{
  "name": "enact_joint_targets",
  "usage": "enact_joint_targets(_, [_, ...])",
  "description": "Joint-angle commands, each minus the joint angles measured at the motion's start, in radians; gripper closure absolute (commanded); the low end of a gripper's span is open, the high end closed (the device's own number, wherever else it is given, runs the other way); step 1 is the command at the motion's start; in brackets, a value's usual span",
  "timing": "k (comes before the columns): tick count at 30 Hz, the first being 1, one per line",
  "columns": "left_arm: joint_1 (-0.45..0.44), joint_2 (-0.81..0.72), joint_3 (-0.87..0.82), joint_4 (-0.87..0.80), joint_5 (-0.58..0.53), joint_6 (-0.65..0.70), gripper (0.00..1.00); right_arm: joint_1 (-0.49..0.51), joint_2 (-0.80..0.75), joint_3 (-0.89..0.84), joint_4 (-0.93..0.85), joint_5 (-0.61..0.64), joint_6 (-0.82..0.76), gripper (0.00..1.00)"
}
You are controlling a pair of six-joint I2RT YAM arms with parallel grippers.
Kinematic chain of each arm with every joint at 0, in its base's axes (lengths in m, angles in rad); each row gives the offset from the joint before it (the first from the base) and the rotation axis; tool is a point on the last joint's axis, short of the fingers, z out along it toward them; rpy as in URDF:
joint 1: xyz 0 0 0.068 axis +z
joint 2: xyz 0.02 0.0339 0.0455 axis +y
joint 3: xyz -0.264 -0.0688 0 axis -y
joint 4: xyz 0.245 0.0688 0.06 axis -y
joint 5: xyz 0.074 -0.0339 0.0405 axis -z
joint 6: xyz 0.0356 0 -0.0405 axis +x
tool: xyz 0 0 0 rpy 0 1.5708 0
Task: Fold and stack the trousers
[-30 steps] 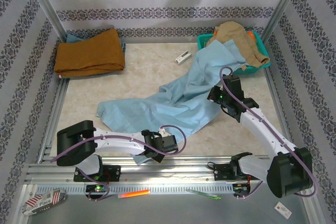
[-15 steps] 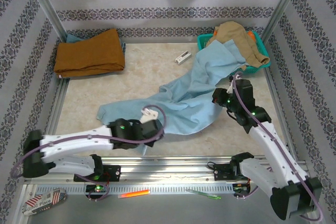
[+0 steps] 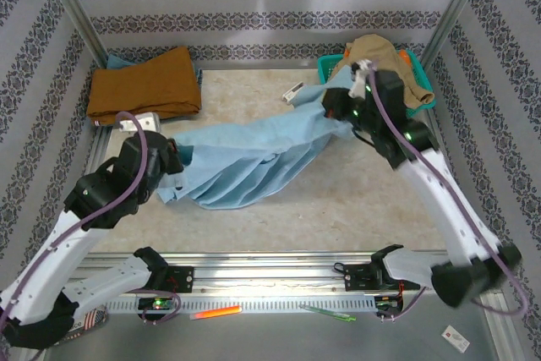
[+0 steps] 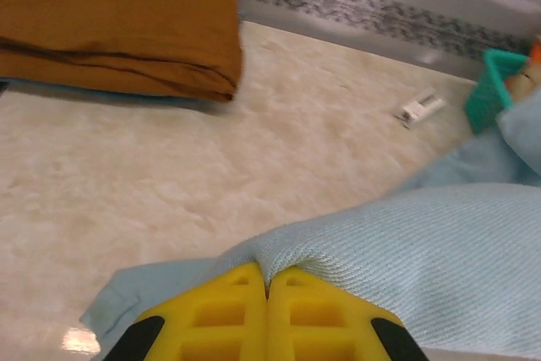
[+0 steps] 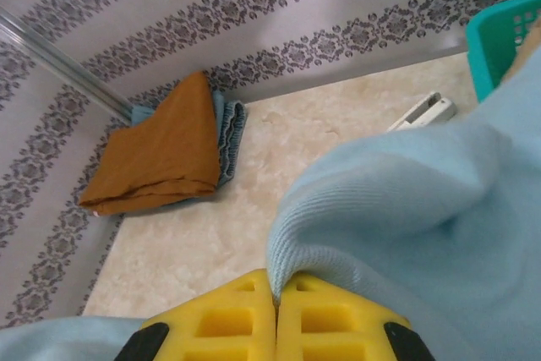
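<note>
My left gripper will next move outward and down toward the near edge of the rust-orange garment, and it will let go of the end of the trousers to spread them.
The light sky-blue trousers (image 3: 254, 154) hang stretched across the middle of the table, sagging between both arms. My left gripper (image 3: 173, 158) is shut on the cloth's left end, and the yellow fingers (image 4: 241, 306) pinch a fold of the trousers (image 4: 423, 259). My right gripper (image 3: 338, 107) is shut on the right end, near the basket, lifted off the table. There the yellow fingers (image 5: 245, 314) clamp a ridge of the trousers (image 5: 423, 217).
A folded rust-orange garment (image 3: 144, 84) lies on blue cloth at the back left. A teal basket (image 3: 427, 99) at the back right holds a tan-beige garment (image 3: 380, 52). A small white object (image 3: 293, 90) lies at the back centre. Patterned walls enclose the table.
Both arms have swung back and apart with the trousers, the left to the far left, the right toward the basket. The cloth went from a loose sprawl to a stretched, lifted band.
</note>
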Motion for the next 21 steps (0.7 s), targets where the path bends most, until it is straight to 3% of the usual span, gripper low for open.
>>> enact_joint_targets(1, [0.192,0.047,-0.049,0.138,0.179,0.061,1.0,-0.007,0.213,0.167,0.008,-0.075,-0.046,1.0])
enact_joint_targets(3, [0.35,0.097,-0.089,0.206,0.298,0.043,1.0,-0.013,0.387,0.298,0.011,-0.144,-0.042,0.99])
enact_joint_targets(6, [0.559,0.195,-0.156,0.352,0.435,-0.002,1.0,-0.025,0.675,0.582,-0.031,-0.214,-0.048,0.87])
enact_joint_targets(8, [0.657,0.285,-0.168,0.435,0.467,-0.026,1.0,-0.032,0.827,0.763,-0.091,-0.214,-0.036,0.58])
enact_joint_targets(10, [0.728,0.399,-0.148,0.499,0.499,-0.048,1.0,-0.042,0.896,0.872,-0.145,-0.222,-0.018,0.44])
enact_joint_targets(13, [0.791,0.572,-0.043,0.481,0.565,-0.064,1.0,-0.043,0.815,0.773,-0.112,-0.179,-0.032,0.34])
enact_joint_targets(14, [0.8,0.614,-0.009,0.475,0.586,-0.056,0.9,-0.044,0.777,0.72,-0.105,-0.17,-0.037,0.34])
enact_joint_targets(15, [0.807,0.653,0.031,0.442,0.602,-0.059,0.65,-0.047,0.728,0.653,-0.095,-0.162,-0.045,0.33])
enact_joint_targets(18, [0.814,0.66,0.052,0.434,0.648,-0.069,0.1,-0.053,0.534,0.378,-0.035,-0.119,-0.066,0.32])
enact_joint_targets(21, [0.797,0.555,-0.009,0.438,0.697,-0.069,0.02,-0.057,0.323,0.082,0.058,-0.039,-0.077,0.28])
